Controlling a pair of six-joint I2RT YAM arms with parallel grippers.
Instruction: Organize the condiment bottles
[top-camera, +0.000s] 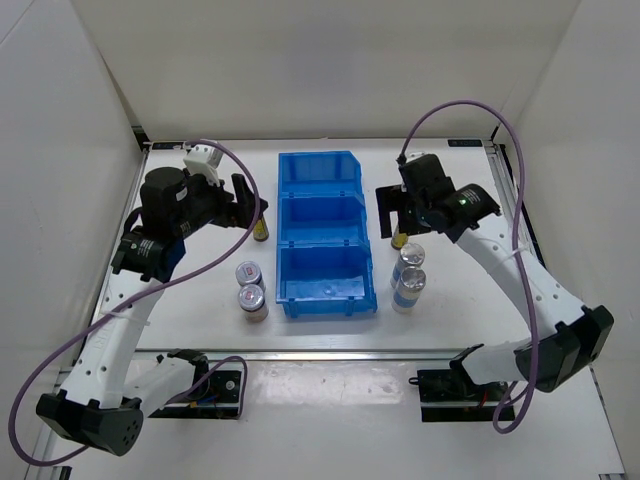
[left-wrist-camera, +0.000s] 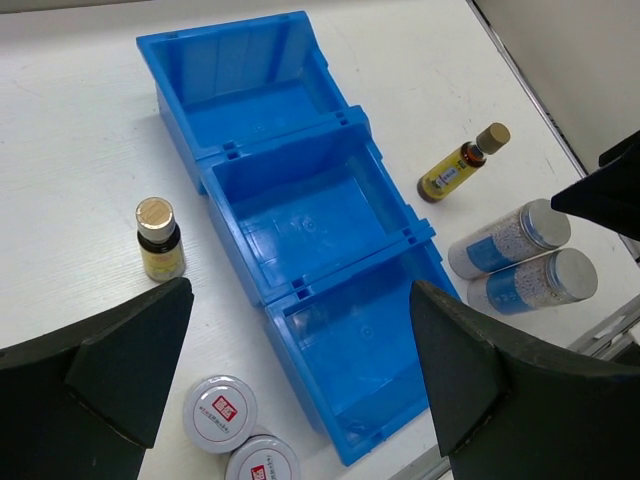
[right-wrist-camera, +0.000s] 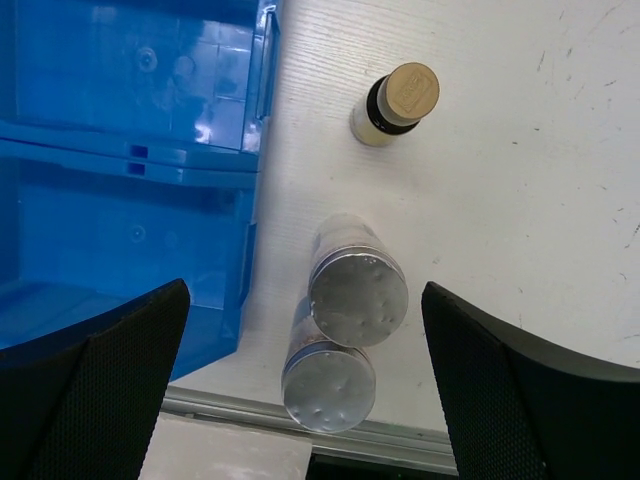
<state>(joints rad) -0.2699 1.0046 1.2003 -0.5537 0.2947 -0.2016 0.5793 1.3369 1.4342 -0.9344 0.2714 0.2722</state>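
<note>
The slim bottle's tan cap (right-wrist-camera: 412, 92) stands upright with clear tabletop between it and the silver-lidded jars. My right gripper should move outward and down around it next.
A blue three-compartment bin (top-camera: 325, 235) stands mid-table, and nothing shows inside it. On its left stand a slim dark bottle (top-camera: 262, 228) with a tan cap and two stubby jars (top-camera: 248, 274) (top-camera: 252, 300). On its right stand another slim bottle (top-camera: 399, 238) and two silver-lidded jars (top-camera: 409, 260) (top-camera: 408, 288). My left gripper (top-camera: 240, 205) is open and empty, above the left bottle (left-wrist-camera: 159, 240) and the bin (left-wrist-camera: 300, 210). My right gripper (top-camera: 392, 212) is open and empty, high above the right jars (right-wrist-camera: 358, 290) (right-wrist-camera: 328, 385) and the right bottle (right-wrist-camera: 395, 105).
White walls close in the table on the left, back and right. A metal rail (top-camera: 320, 352) runs along the near edge, close in front of the right jars (right-wrist-camera: 380, 435). In the left wrist view the left jars' lids (left-wrist-camera: 219, 413) are white with a red mark.
</note>
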